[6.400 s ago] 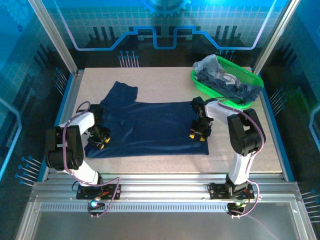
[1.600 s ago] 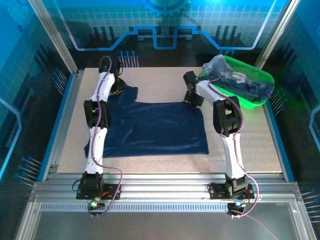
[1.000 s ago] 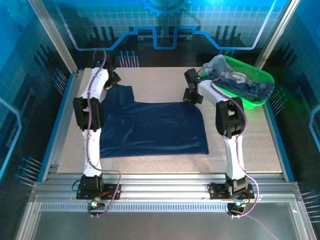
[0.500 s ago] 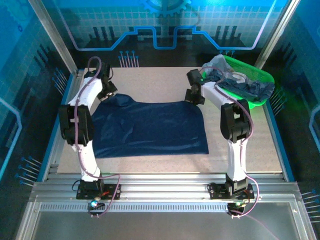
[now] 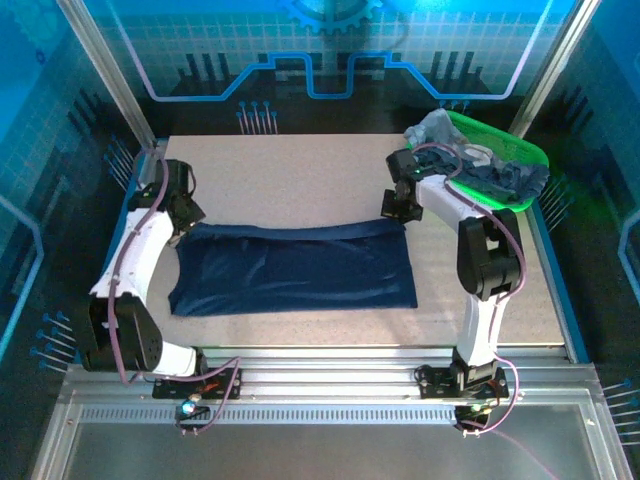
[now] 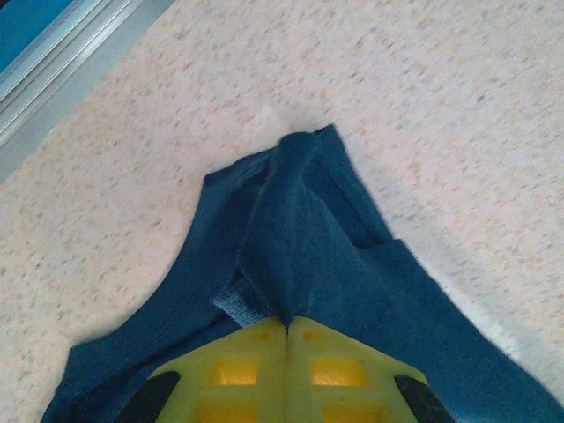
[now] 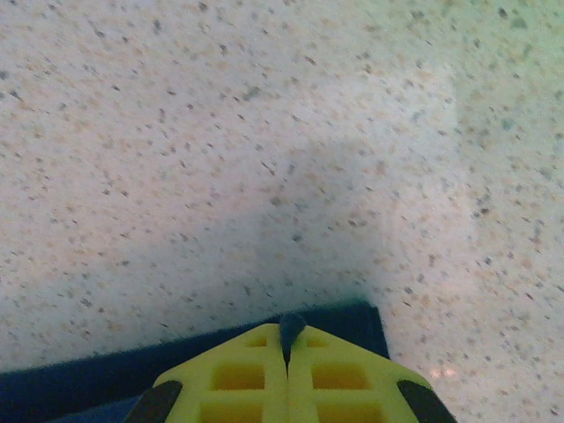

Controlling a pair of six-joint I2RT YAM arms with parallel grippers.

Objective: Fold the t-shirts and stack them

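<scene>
My right gripper holds the shirt's pinched corner and will next draw it back over the shirt's flat basket-side end [image 5: 401, 264], which lies back from the gripper, and release it, since the doubled piece of cloth is narrow.
A dark navy t-shirt [image 5: 295, 268] lies across the middle of the table, its far edge doubled over toward the front. My left gripper [image 5: 184, 213] is shut on the shirt's far left corner; in the left wrist view the bunched navy cloth [image 6: 291, 229] rises from between my yellow fingertips [image 6: 231, 370]. My right gripper [image 5: 397, 207] is shut on the far right corner, where a small pinch of navy cloth [image 7: 292, 328] pokes up between its yellow fingertips [image 7: 344, 374]. More t-shirts [image 5: 480, 172], grey-blue and navy, are heaped in the green basket.
The bright green basket [image 5: 535, 160] sits at the table's far right corner, close behind my right arm. A metal frame rail [image 6: 62, 70] runs along the table's left edge. Bare speckled tabletop [image 5: 300, 170] stretches behind the shirt.
Both grippers have drawn the shirt's far edge toward the front, folding it over. The left arm drew back from the far left toward the middle left; the sleeve that lay out flat is gone from sight.
</scene>
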